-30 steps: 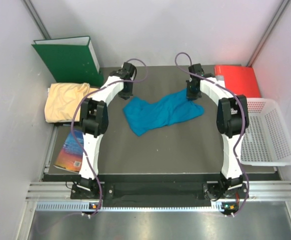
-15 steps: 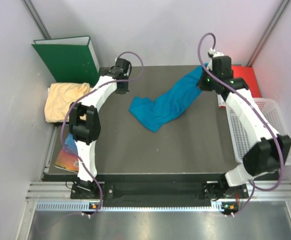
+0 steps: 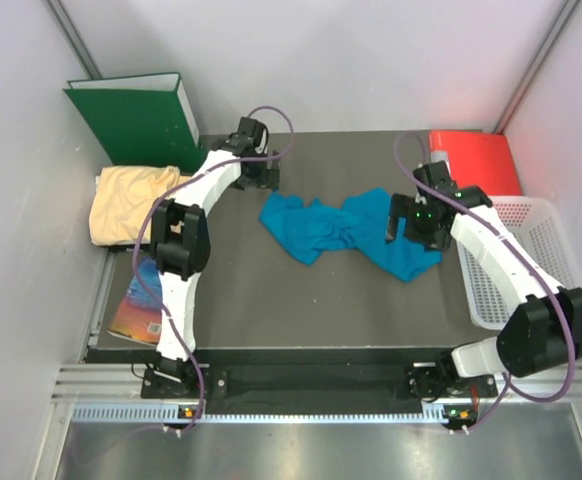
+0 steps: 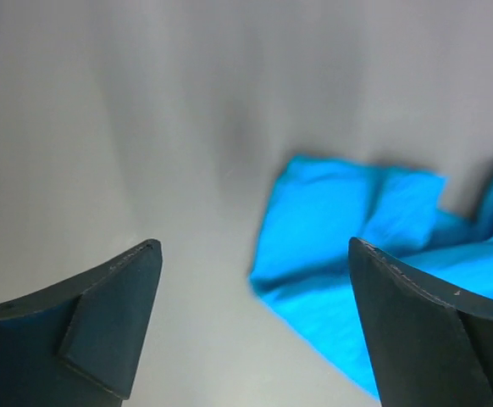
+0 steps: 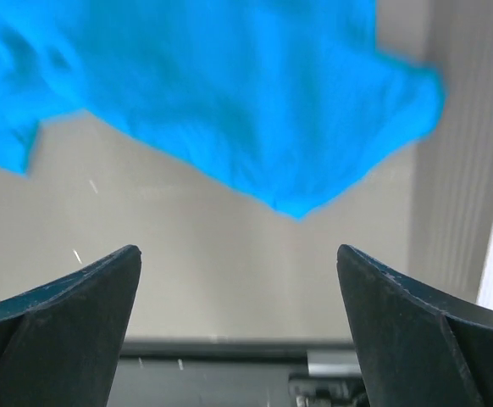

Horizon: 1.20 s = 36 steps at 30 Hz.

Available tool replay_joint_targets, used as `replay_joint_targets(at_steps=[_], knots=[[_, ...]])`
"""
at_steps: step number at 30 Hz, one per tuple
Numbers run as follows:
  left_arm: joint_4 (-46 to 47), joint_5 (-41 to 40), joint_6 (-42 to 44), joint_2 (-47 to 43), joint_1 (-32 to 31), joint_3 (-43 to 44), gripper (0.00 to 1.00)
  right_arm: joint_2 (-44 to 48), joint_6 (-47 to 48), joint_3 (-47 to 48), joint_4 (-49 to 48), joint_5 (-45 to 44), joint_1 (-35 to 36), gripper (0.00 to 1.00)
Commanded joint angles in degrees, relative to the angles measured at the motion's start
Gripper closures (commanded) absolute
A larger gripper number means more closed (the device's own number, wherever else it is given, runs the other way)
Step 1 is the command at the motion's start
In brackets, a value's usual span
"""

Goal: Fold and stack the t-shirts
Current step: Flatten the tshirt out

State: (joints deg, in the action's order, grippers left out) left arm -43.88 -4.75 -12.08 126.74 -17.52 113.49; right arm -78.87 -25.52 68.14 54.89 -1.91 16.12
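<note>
The bunched fold of the t-shirt lies below my left gripper and to its right in the top view. The gripper lowers its open fingers that way onto the fold's far edge (image 3: 279, 199) (image 4: 335, 175) next.
The teal-blue t-shirt (image 3: 336, 230) lies crumpled across the middle of the dark table (image 3: 301, 300). My left gripper (image 3: 263, 182) hovers at the shirt's far left end. It is open and empty, and in the left wrist view (image 4: 252, 246) the shirt (image 4: 348, 229) lies just ahead on the right. My right gripper (image 3: 399, 224) is over the shirt's right end, open with nothing between its fingers (image 5: 238, 250). In the right wrist view the teal cloth (image 5: 229, 93) lies beyond the fingertips. The pale yellow t-shirt (image 3: 131, 202) sits folded at the table's left edge.
A green binder (image 3: 136, 115) stands at the back left and a red folder (image 3: 476, 160) lies at the back right. A white basket (image 3: 531, 265) sits along the right edge. A colourful book (image 3: 136, 300) lies on the table at the left.
The right arm has swung from the far right corner down toward the table's middle right. The shirt end it carried now lies on the table. Both grippers have gone from shut to open.
</note>
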Motion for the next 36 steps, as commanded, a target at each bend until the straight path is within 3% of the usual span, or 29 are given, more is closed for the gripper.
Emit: replay_joint_targets(at_steps=[1, 6, 8, 17, 19, 20, 21, 24, 27, 36], knots=[[3.1, 7.12, -0.23, 5.0, 0.03, 8.4, 0.07, -6.44, 1.26, 8.48, -4.79, -5.12, 0.23, 0.02], [4.59, 15.8, -0.14, 9.75, 0.12, 8.86, 0.12, -13.76, 2.31, 12.36, -8.57, -4.77, 0.32, 0.01], [5.46, 18.98, 0.03, 8.89, 0.03, 7.89, 0.18, -16.83, 2.49, 13.95, -9.1, -4.77, 0.14, 0.01], [6.52, 22.41, -0.76, 11.34, 0.03, 7.8, 0.13, -22.73, 3.37, 17.2, -10.51, -1.69, 0.05, 0.01], [6.61, 23.47, -1.02, 12.21, 0.03, 7.8, 0.21, -22.91, 3.72, 17.73, -10.25, -1.95, -0.03, 0.01], [6.7, 24.26, -1.11, 12.48, 0.03, 7.71, 0.29, -22.99, 4.07, 17.82, -10.07, -2.22, -0.12, 0.01], [6.7, 24.79, -1.19, 12.74, -0.06, 7.8, 0.46, -23.08, 4.07, 17.99, -10.07, -2.39, -0.21, 0.01], [6.79, 26.28, -1.02, 13.8, -0.06, 8.06, 0.62, -23.35, 4.51, 18.69, -9.46, -3.1, -0.91, 0.0], [6.18, 25.85, -1.28, 14.68, -0.06, 8.41, 0.99, -23.35, 4.86, 19.31, -9.45, -3.71, -1.88, 0.0], [5.91, 15.05, -0.93, 6.43, 0.99, 11.57, 1.0, -25.89, 6.0, 20.54, -11.82, -0.47, -2.76, 0.0]])
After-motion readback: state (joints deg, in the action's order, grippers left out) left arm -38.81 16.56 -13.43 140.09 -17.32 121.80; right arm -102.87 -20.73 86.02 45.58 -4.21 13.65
